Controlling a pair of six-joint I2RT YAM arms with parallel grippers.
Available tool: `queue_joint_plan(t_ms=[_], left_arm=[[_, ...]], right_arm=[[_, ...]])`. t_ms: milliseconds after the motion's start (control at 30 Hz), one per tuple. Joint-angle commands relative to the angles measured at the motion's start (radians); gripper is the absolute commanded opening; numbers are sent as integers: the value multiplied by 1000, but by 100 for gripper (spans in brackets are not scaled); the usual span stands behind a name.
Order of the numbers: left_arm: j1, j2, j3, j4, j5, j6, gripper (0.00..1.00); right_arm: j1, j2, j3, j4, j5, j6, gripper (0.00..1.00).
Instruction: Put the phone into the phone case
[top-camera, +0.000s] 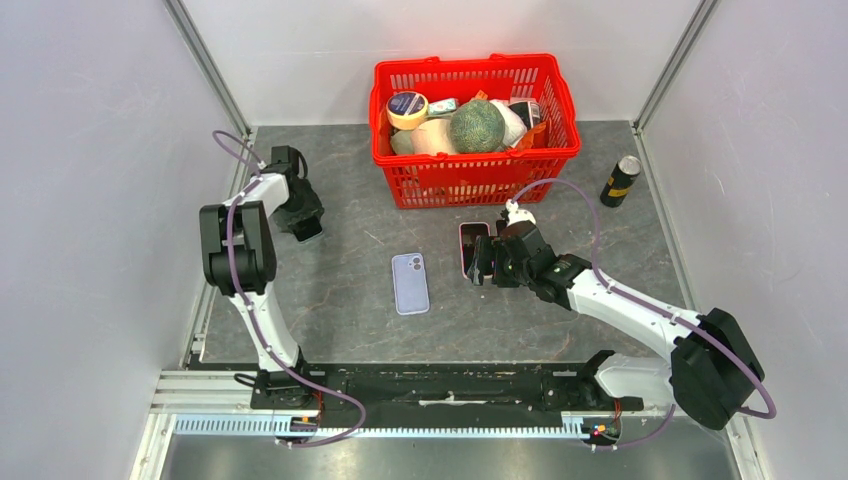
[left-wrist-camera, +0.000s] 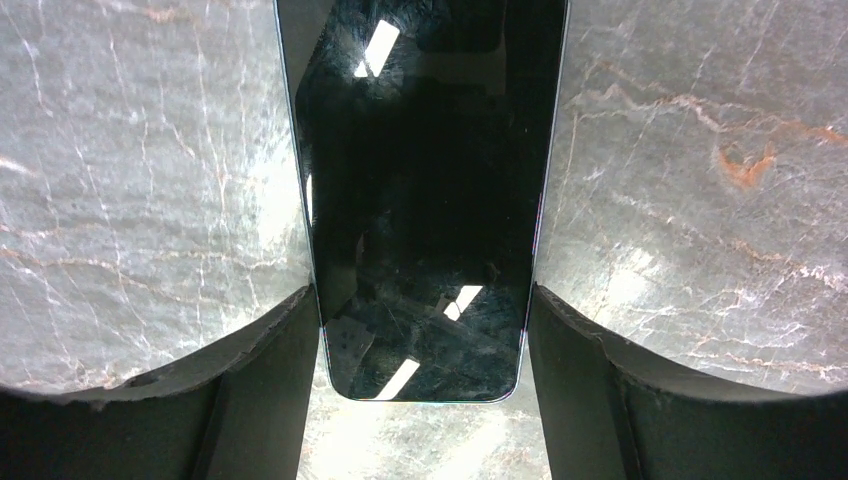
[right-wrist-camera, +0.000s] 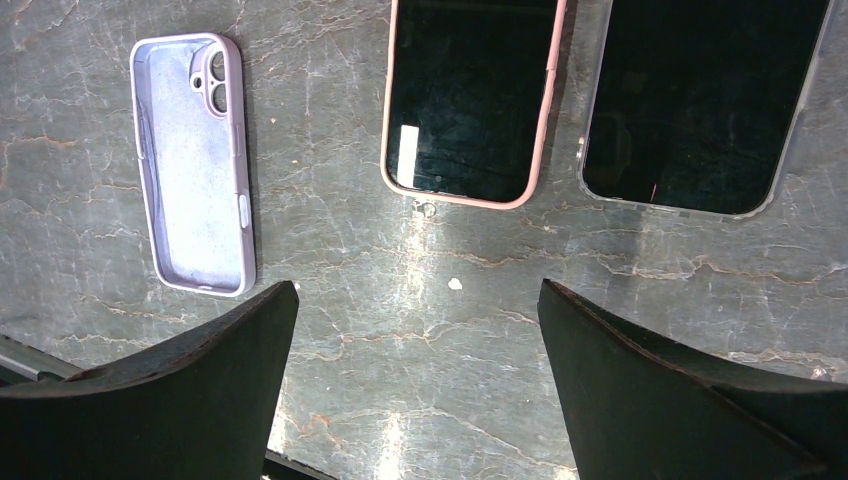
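Note:
I will next move my right gripper to the left in the top view, past the lavender case (top-camera: 410, 283), to the black phone (top-camera: 308, 230). The phone's length is free beyond the fingers of my left gripper.
A bare black phone (left-wrist-camera: 425, 200) lies screen up on the marble table at the far left. My left gripper (left-wrist-camera: 425, 290) straddles its near end, with a finger pressed against each long edge. In the top view the left gripper (top-camera: 305, 225) covers that phone. The empty lavender phone case (top-camera: 410, 283) (right-wrist-camera: 190, 165) lies open side up at the table's middle. My right gripper (top-camera: 488, 262) (right-wrist-camera: 418, 285) hangs open over bare table, just short of a pink-cased phone (right-wrist-camera: 470, 100) (top-camera: 468, 245) and a clear-cased phone (right-wrist-camera: 700, 105).
A red basket (top-camera: 470, 185) full of groceries stands at the back centre. A dark can (top-camera: 620, 181) stands upright at the back right. Grey walls close in the table on the left and right.

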Motion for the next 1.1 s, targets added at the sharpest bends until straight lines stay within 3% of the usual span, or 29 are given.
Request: queue_joint_plan(t_ms=[0, 233, 400, 633, 800, 1067], left_arm=[[-5, -30, -90, -57, 64, -113, 47], [-88, -172, -268, -8, 84, -204, 45], [-174, -291, -476, 106, 111, -289, 41], [-344, -500, -678, 152, 101, -396, 39], [-462, -622, -779, 182, 117, -484, 39], [-510, -836, -905, 188, 165, -547, 38]], right_arm=[[-2, 0, 4, 31, -9, -14, 97], [-2, 17, 7, 33, -15, -12, 97], [-2, 31, 9, 36, -25, -12, 97], [-2, 80, 21, 46, -61, -16, 97], [-2, 149, 38, 79, -173, -18, 97], [-2, 293, 180, 86, -343, 34, 96]])
